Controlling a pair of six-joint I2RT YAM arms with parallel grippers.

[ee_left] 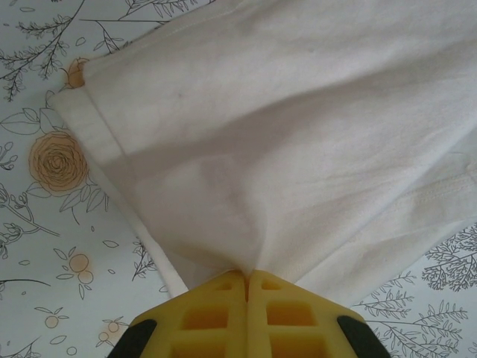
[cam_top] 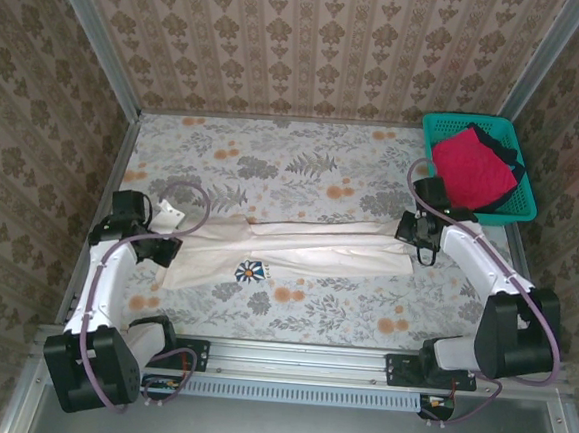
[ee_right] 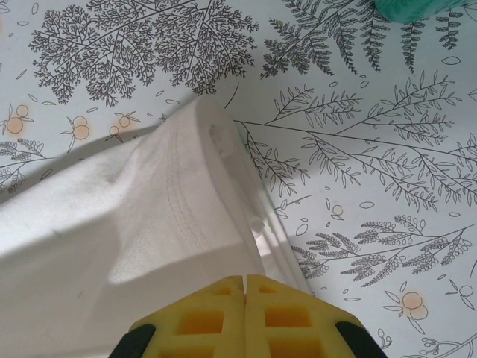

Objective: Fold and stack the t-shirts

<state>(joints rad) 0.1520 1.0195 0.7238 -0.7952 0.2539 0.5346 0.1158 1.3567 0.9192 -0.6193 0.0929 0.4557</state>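
The t-shirt's pinched fold, still short of the t-shirt's front edge (cam_top: 186, 283), needs my left gripper to pull it back toward the base over that edge and release it.
The cream-white t-shirt (cam_top: 307, 248) lies stretched in a long band across the middle of the table, its blue daisy print (cam_top: 253, 271) facing up near the front edge. My left gripper (cam_top: 180, 228) holds the band's left end. In the left wrist view the yellow jaws are pressed together, and my left gripper (ee_left: 247, 274) pinches a gathered fold of the cream cloth (ee_left: 298, 142). My right gripper (cam_top: 414, 248) holds the right end. There my right gripper (ee_right: 245, 280) is shut on the hemmed edge of the shirt (ee_right: 112, 253). The crimson-red t-shirt (cam_top: 471, 169) and the dark t-shirt (cam_top: 498, 145) lie in the basket.
The teal mesh basket (cam_top: 522, 203) stands at the table's back right corner, just behind the right arm; its corner (ee_right: 410, 7) shows in the right wrist view. A floral tablecloth (cam_top: 303, 167) covers the table, with papered walls on three sides.
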